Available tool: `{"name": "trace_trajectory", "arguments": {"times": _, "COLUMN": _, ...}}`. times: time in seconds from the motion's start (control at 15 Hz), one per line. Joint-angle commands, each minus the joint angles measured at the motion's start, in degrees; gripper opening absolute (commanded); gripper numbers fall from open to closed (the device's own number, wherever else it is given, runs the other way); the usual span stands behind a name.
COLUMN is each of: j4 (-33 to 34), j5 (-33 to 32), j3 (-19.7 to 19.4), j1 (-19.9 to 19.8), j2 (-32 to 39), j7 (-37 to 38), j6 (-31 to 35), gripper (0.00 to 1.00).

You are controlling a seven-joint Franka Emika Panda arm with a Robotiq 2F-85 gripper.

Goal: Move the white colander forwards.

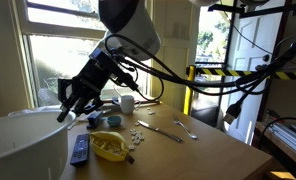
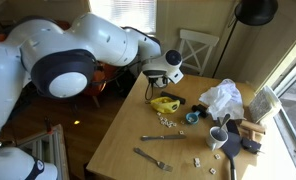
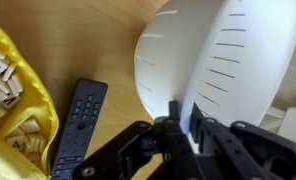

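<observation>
Next, my gripper draws the colander past the remote, toward the left in the wrist view, since empty table (image 1: 112, 171) (image 3: 76, 38) lies beside the yellow pouch.
The white colander (image 3: 228, 60) with rows of slits fills the upper right of the wrist view. It is the big white bowl at the lower left in an exterior view (image 1: 23, 148) and sits at the table's far end in an exterior view (image 2: 160, 70). My gripper (image 3: 181, 125) is shut on the colander's rim, one black finger on each side of the wall. In one exterior view the gripper (image 1: 71, 106) (image 2: 172, 70) sits right at the colander's edge.
A black remote (image 3: 78, 125) (image 1: 80, 150) lies beside the colander, next to a yellow pouch of tiles (image 3: 13, 100) (image 1: 110, 146) (image 2: 168, 102). Farther along the wooden table are a white cup (image 2: 219, 137), a fork (image 2: 153, 158), scattered tiles and a crumpled white bag (image 2: 223, 98).
</observation>
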Motion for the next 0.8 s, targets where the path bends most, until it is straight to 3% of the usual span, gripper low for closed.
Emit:
{"name": "trace_trajectory", "arguments": {"times": 0.0, "j4": -6.87, "j5": 7.47, "j3": 4.61, "j1": -7.23, "j2": -5.22, "j7": -14.86, "j6": -5.25, "gripper": 0.04}}
{"name": "trace_trajectory", "arguments": {"times": 0.27, "j4": -11.4, "j5": 11.49, "j3": 3.05, "j1": -10.16, "j2": -9.34, "j7": -29.19, "j6": -16.11, "gripper": 0.04}}
{"name": "trace_trajectory", "arguments": {"times": 0.53, "j4": -16.01, "j5": 9.67, "j3": -3.48, "j1": -7.61, "j2": -13.5, "j7": -33.25, "j6": -22.49, "gripper": 0.04}}
{"name": "trace_trajectory", "arguments": {"times": 0.73, "j4": -19.42, "j5": 7.93, "j3": -7.76, "j1": -4.9, "j2": -15.89, "j7": -34.13, "j6": -22.61, "gripper": 0.04}}
